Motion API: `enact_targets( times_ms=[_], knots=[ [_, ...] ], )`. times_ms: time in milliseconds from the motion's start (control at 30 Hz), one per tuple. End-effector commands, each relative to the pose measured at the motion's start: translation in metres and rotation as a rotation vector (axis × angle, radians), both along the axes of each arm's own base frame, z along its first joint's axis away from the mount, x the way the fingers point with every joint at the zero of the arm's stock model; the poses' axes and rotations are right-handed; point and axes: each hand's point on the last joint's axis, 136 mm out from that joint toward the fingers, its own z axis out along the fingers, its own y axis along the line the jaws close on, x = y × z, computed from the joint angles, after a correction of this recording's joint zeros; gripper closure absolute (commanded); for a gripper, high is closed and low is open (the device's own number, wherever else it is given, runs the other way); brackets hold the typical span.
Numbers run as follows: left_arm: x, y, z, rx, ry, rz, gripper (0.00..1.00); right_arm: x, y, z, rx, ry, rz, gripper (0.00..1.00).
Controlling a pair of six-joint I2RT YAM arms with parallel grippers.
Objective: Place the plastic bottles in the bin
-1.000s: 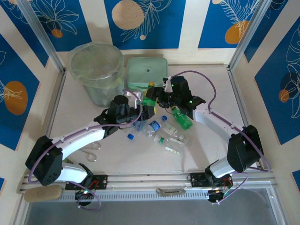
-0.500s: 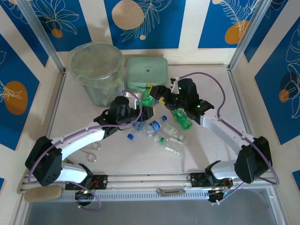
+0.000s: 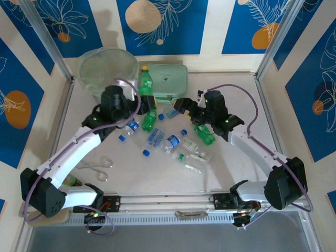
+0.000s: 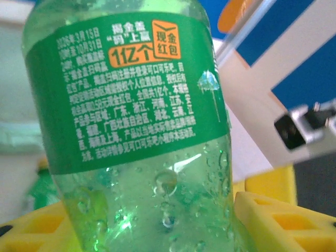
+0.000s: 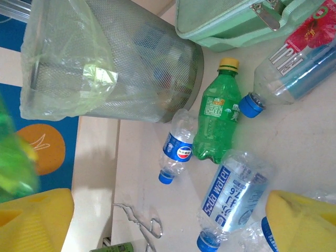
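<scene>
My left gripper holds the green bottle. Next, it should swing outward over the bin's opening and then let go of the bottle.
My left gripper [image 3: 144,100] is shut on a green plastic bottle [image 3: 145,83] with a yellow cap, held upright just right of the bin [image 3: 105,65]. In the left wrist view that bottle [image 4: 131,105] stands between the yellow fingers [image 4: 275,215]. My right gripper [image 3: 184,105] is open and holds nothing, with its yellow fingers [image 5: 302,220] spread wide above the table. Below it lie a green bottle [image 5: 218,118], a blue-labelled clear bottle [image 5: 176,147] and a soda-water bottle [image 5: 233,197]. Several more bottles [image 3: 173,142] lie mid-table. Another green bottle [image 3: 205,135] lies under the right arm.
A mint-green case [image 3: 168,79] lies behind the bottles, right of the bin. Metal tongs [image 3: 100,165] lie at the front left, and several of the bottles have blue caps. Frame posts stand at the back corners.
My right gripper has opened and let go of the green bottle. My left arm has swung left and back with that bottle, up beside the bin.
</scene>
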Motion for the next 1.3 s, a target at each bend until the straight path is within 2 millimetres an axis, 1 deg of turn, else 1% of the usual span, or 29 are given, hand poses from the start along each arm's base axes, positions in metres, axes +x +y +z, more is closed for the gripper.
enact_targets(
  times_ms=[0, 67, 167, 233, 300, 367, 467, 567, 633, 700, 767, 833, 900, 1000, 1067, 1167, 1267],
  knots=[
    [0.012, 0.030, 0.030, 0.083, -0.067, 0.041, 0.54, 0.005, 0.007, -0.001, -0.013, -0.016, 0.043, 0.02],
    [0.025, 0.049, 0.050, 0.132, -0.117, 0.090, 0.54, 0.006, 0.012, -0.002, -0.015, -0.017, 0.067, 0.01],
    [0.045, 0.075, 0.073, 0.193, -0.160, 0.160, 0.54, 0.006, 0.017, -0.004, -0.019, -0.018, 0.082, 0.01],
    [0.059, 0.092, 0.084, 0.227, -0.171, 0.199, 0.54, 0.004, 0.019, -0.004, -0.024, -0.022, 0.091, 0.01],
    [0.072, 0.105, 0.088, 0.259, -0.172, 0.228, 0.54, 0.002, 0.019, -0.005, -0.038, -0.022, 0.097, 0.01],
    [0.086, 0.118, 0.085, 0.289, -0.150, 0.255, 0.54, 0.001, 0.018, -0.007, -0.056, -0.019, 0.097, 0.01],
    [0.106, 0.137, 0.071, 0.328, -0.097, 0.284, 0.53, -0.002, 0.014, -0.009, -0.082, -0.017, 0.097, 0.01],
    [0.123, 0.155, 0.053, 0.344, -0.029, 0.304, 0.53, -0.005, 0.010, -0.011, -0.109, -0.017, 0.097, 0.01],
    [0.133, 0.164, 0.037, 0.345, 0.028, 0.307, 0.53, -0.008, 0.007, -0.015, -0.132, -0.012, 0.094, 0.01],
    [0.141, 0.171, 0.021, 0.353, 0.085, 0.307, 0.53, -0.009, 0.002, -0.019, -0.154, -0.002, 0.083, 0.01],
    [0.147, 0.173, 0.007, 0.357, 0.138, 0.294, 0.52, -0.010, -0.001, -0.022, -0.173, 0.004, 0.077, 0.01],
    [0.150, 0.172, -0.002, 0.360, 0.173, 0.279, 0.50, -0.012, -0.004, -0.026, -0.186, 0.009, 0.067, 0.01],
    [0.151, 0.172, -0.007, 0.363, 0.188, 0.276, 0.49, -0.012, -0.006, -0.030, -0.190, 0.015, 0.059, 0.01],
    [0.150, 0.173, -0.008, 0.368, 0.195, 0.280, 0.47, -0.010, -0.006, -0.033, -0.188, 0.020, 0.060, 0.01],
    [0.148, 0.173, -0.008, 0.366, 0.199, 0.281, 0.43, -0.009, -0.004, -0.033, -0.188, 0.022, 0.070, 0.01],
    [0.145, 0.173, -0.003, 0.358, 0.198, 0.286, 0.32, -0.008, -0.002, -0.032, -0.192, 0.022, 0.081, 0.01],
    [0.139, 0.172, 0.008, 0.337, 0.184, 0.288, 0.21, -0.007, -0.001, -0.031, -0.188, 0.024, 0.083, 0.01]
  ],
)
